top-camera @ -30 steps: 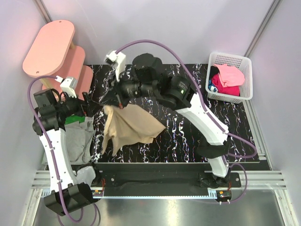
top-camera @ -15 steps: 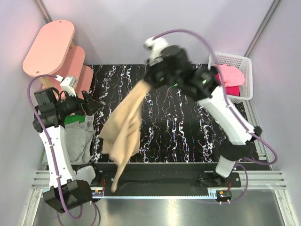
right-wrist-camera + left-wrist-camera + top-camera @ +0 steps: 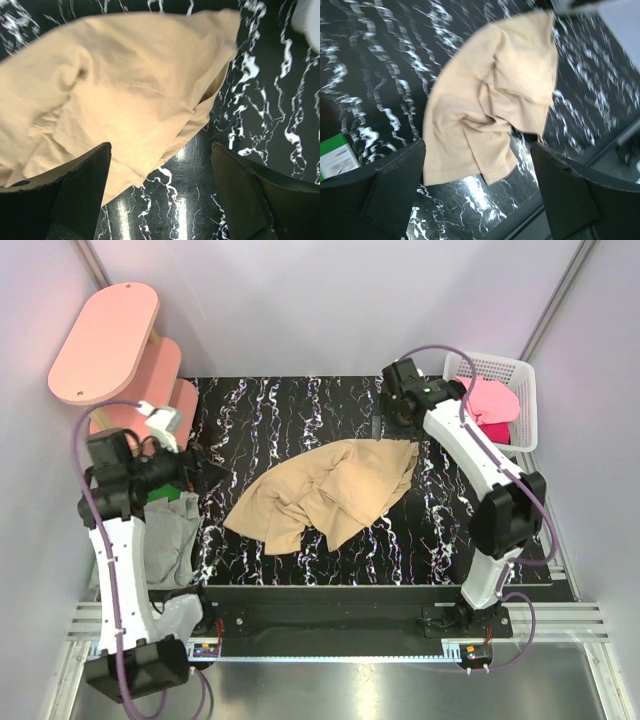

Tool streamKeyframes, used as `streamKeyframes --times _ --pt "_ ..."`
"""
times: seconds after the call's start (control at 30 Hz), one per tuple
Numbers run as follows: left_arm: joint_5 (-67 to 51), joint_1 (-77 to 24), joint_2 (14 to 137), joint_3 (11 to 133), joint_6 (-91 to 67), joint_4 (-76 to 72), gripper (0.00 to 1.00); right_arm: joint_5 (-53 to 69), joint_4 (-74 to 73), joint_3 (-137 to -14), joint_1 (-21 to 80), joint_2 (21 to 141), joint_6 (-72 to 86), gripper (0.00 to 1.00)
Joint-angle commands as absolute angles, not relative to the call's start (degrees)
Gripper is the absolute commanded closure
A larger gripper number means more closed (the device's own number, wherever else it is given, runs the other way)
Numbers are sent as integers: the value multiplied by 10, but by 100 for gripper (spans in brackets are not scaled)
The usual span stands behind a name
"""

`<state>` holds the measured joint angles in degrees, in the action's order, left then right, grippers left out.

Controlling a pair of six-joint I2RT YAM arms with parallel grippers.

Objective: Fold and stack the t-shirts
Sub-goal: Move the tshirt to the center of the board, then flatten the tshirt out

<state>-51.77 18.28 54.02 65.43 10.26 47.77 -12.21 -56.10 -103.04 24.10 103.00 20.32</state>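
Observation:
The tan t-shirt has its corner nearest the grey t-shirt (image 3: 427, 181). I should lower my left gripper and move it in toward the tan t-shirt, onto that corner.
A tan t-shirt (image 3: 325, 495) lies crumpled and partly spread across the middle of the black marbled table (image 3: 300, 405). My right gripper (image 3: 388, 426) hovers just above the shirt's far right corner, open, with nothing between its fingers. In the right wrist view the tan t-shirt (image 3: 115, 90) lies below the open right gripper (image 3: 160, 147). My left gripper (image 3: 205, 472) stands open at the table's left side, apart from the shirt's left edge. The left wrist view shows the tan t-shirt (image 3: 490, 100) ahead of the open left gripper (image 3: 477, 145). A grey t-shirt (image 3: 170, 535) and a green box (image 3: 160, 492) lie under the left arm.
A white basket (image 3: 487, 362) at the back right holds a pink t-shirt (image 3: 492, 398) and a magenta one (image 3: 485, 432). Pink oval shelves (image 3: 105, 340) stand at the back left. A green item with a white label (image 3: 335, 155) shows at the left wrist view's left edge.
The right arm swung the tan shirt from the left side across to the right, then opened and let it go. The shirt now lies on the table. The left arm barely moved.

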Motion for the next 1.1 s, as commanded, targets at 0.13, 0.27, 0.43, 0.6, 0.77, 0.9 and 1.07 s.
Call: streamKeyframes --times 0.13,0.27,0.43,0.6,0.77,0.9,1.07 --pt "-356 -18 588 629 203 504 12 -60 -552 -1021 273 1014 221 16" --pt "-297 -23 708 638 212 511 19 -28 -542 -944 307 980 249 17" --pt "-224 -24 793 662 198 513 16 -20 -502 -789 357 915 279 18" --pt "-182 -33 839 652 192 513 17 -20 -472 -671 403 882 304 18" --pt "-149 -44 869 633 192 510 17 -30 -445 -637 404 894 301 18" --pt "-117 -61 901 628 185 512 20 -32 -430 -657 404 939 292 18" --pt "-107 -67 923 606 182 525 24 -34 -419 -682 403 955 286 18"
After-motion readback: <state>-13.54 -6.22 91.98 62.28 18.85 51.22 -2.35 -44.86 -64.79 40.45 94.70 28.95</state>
